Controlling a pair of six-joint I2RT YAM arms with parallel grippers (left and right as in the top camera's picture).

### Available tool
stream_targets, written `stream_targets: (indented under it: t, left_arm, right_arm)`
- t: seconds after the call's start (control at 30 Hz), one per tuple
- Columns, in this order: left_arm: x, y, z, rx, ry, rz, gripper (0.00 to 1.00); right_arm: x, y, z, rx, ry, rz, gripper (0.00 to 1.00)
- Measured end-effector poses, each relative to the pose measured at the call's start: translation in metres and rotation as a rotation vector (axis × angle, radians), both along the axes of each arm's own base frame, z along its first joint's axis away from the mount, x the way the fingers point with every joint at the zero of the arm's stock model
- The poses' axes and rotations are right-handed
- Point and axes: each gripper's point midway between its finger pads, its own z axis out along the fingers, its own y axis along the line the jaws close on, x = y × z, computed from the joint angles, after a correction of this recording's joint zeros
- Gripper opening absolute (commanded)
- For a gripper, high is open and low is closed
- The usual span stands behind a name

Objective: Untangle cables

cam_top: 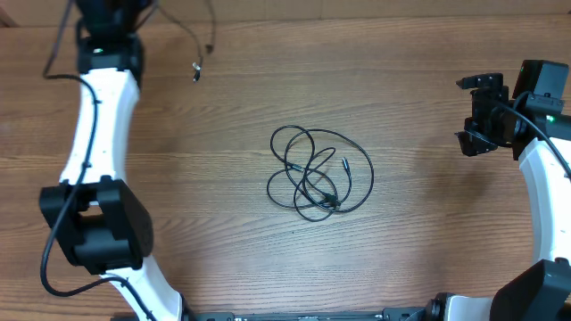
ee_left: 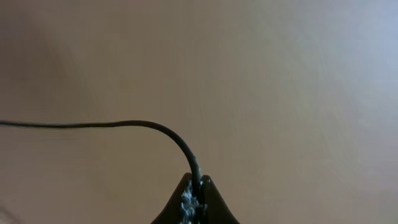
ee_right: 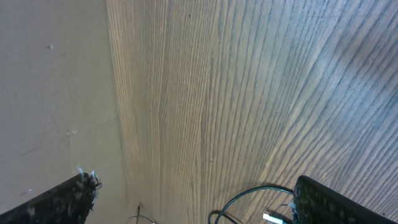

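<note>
The cable is already clear of the tangle, so my left gripper will carry it left in the overhead view and down to the table, and then open.
A tangle of thin black cables [cam_top: 317, 174] lies in loops on the middle of the wooden table. A separate thin black cable [cam_top: 207, 40] hangs at the far left, its plug end [cam_top: 194, 71] near the table. In the left wrist view my left gripper [ee_left: 196, 186] is shut on this cable [ee_left: 124, 124], which arcs off to the left. In the overhead view the left gripper itself is hidden at the top edge. My right gripper [cam_top: 477, 111] is open and empty, well to the right of the tangle. A loop of the tangle [ee_right: 249, 196] shows between its fingers [ee_right: 193, 208].
The left arm [cam_top: 94, 134] runs down the left side with its thick black wires. The right arm [cam_top: 544, 169] stands at the right edge. A pale wall or surface [ee_right: 56, 93] borders the table's far edge.
</note>
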Motion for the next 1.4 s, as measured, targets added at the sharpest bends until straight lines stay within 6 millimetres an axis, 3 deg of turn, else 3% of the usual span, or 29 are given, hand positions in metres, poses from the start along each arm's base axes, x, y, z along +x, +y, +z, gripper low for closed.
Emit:
stream_targets:
  t: [0.3,0.47,0.57,0.63,0.7,0.73,0.77,0.8,0.83,0.87,1.13,1.3,1.4]
  left_arm:
    - [-0.022,0.174,-0.106,0.534,0.312,0.175,0.04]
    - [-0.033,0.230,-0.161,0.736,0.435,0.180,0.04]
    - [-0.033,0.253,-0.172,0.860,0.435,0.194,0.04]
    - [-0.033,0.264,-0.164,0.945,0.403,0.219,0.04]
    - [-0.033,0.276,-0.143,1.043,0.343,0.255,0.04]
    - [-0.034,0.279,-0.138,1.065,0.334,0.265,0.59]
    - [-0.037,0.283,-0.138,1.092,0.342,0.265,0.73]
    - [-0.038,0.285,-0.142,1.108,0.362,0.255,0.80]
    - [-0.040,0.285,-0.150,1.113,0.392,0.235,0.95]
    - [-0.041,0.285,-0.157,1.119,0.416,0.219,1.00]
    - [-0.053,0.279,-0.255,1.032,0.636,0.049,1.00]
    - [-0.056,0.275,-0.263,0.969,0.658,0.036,1.00]
    - [-0.074,0.278,-0.280,0.900,0.777,0.054,1.00]
  right_arm:
    - [0.000,0.000,0.000,0.000,0.000,0.000,1.00]
    - [0.000,0.000,0.000,0.000,0.000,0.000,1.00]
    - [0.000,0.000,0.000,0.000,0.001,0.000,1.00]
    - [0.000,0.000,0.000,0.001,0.001,-0.001,1.00]
    - [0.000,0.000,0.000,0.000,0.000,0.000,1.00]
    - [0.000,0.000,0.000,0.000,0.001,0.000,1.00]
    - [0.000,0.000,0.000,0.000,0.000,0.000,1.00]
    - [0.000,0.000,0.000,0.000,0.000,0.000,1.00]
    - [0.000,0.000,0.000,0.000,0.000,0.000,1.00]
    - [0.000,0.000,0.000,0.000,0.001,0.000,1.00]
    - [0.000,0.000,0.000,0.000,0.001,0.000,1.00]
    - [0.000,0.000,0.000,0.000,0.001,-0.001,1.00]
    - [0.000,0.000,0.000,0.000,0.000,0.000,1.00]
